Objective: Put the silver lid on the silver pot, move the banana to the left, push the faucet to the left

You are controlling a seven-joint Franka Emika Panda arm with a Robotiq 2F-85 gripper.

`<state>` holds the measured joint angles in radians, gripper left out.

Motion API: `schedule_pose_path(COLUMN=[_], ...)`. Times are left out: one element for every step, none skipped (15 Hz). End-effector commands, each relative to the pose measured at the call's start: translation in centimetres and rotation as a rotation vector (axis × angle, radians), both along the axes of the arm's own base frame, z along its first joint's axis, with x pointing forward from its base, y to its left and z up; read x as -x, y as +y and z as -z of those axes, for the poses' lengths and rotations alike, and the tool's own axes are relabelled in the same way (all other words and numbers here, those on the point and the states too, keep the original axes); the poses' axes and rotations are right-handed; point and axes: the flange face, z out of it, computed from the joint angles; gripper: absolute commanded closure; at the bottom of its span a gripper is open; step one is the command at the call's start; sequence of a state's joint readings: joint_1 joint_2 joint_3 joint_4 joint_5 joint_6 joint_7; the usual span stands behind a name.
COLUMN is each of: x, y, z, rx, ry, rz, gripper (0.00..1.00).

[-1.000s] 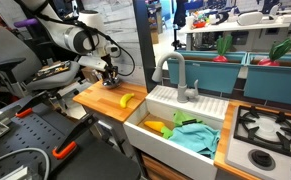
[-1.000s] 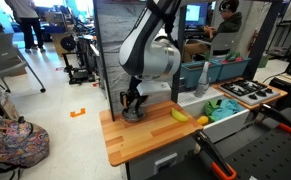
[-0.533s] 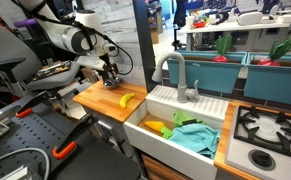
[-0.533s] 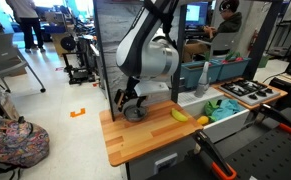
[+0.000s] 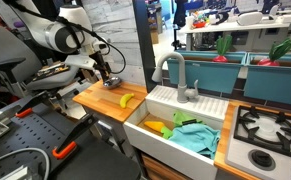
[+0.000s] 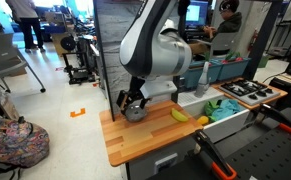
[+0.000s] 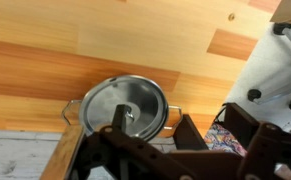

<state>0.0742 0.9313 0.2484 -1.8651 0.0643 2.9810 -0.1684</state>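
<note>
The silver lid is already on the pot, so I will move my gripper toward the sink and lower it onto the banana's end nearer the wall panel.
The silver pot (image 7: 105, 118) stands on the wooden counter with the silver lid (image 7: 125, 100) resting on it, knob up. My gripper (image 7: 180, 130) hovers just above and to one side of it, jaws open and empty. In both exterior views the gripper (image 5: 109, 78) (image 6: 132, 100) hangs right over the pot (image 5: 112, 87) (image 6: 135, 113). The banana (image 5: 126, 99) (image 6: 178, 115) lies on the counter between the pot and the sink. The grey faucet (image 5: 175, 70) rises behind the sink, with its spout curving toward the counter side.
The white sink (image 5: 150, 112) holds a yellow item and a teal cloth (image 5: 195, 135). A stove top (image 5: 270, 128) stands beyond it. A wall panel (image 5: 120, 25) backs the counter (image 6: 135, 140).
The jaws have opened off the lid and the gripper has lifted a little. The lid stays on the pot. Banana and faucet have not moved.
</note>
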Motion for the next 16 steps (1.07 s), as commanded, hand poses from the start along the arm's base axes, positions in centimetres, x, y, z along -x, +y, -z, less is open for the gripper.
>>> schedule_pose_path(x=[4.9, 5.7, 6.2, 6.8, 6.9, 7.0, 6.8, 6.4, 6.1, 5.5, 5.2, 4.8, 4.5, 4.0, 3.8, 3.4], y=[-2.9, -3.8, -5.0, -5.9, -7.1, -8.2, -9.4, -10.5, -11.4, -12.4, -13.3, -14.2, -15.0, -15.7, -16.1, -16.4], z=[-1.8, -2.0, -2.0, -2.2, -2.4, -2.5, -2.5, -2.4, -2.4, -2.1, -1.9, -1.6, -1.3, -1.0, -0.7, -0.3], rx=[0.034, 0.042, 0.044, 0.048, 0.058, 0.071, 0.08, 0.081, 0.084, 0.089, 0.09, 0.093, 0.099, 0.101, 0.098, 0.095], ry=[0.026, 0.035, 0.05, 0.065, 0.072, 0.078, 0.076, 0.075, 0.072, 0.063, 0.061, 0.064, 0.067, 0.071, 0.071, 0.072], rz=[-0.014, -0.013, -0.01, -0.006, 0.006, 0.01, 0.017, 0.025, 0.034, 0.042, 0.051, 0.061, 0.074, 0.083, 0.09, 0.098], gripper=[0.0, 0.0, 0.0, 0.0, 0.0, 0.0, 0.0, 0.0, 0.0, 0.0, 0.0, 0.0, 0.0, 0.0, 0.0, 0.0])
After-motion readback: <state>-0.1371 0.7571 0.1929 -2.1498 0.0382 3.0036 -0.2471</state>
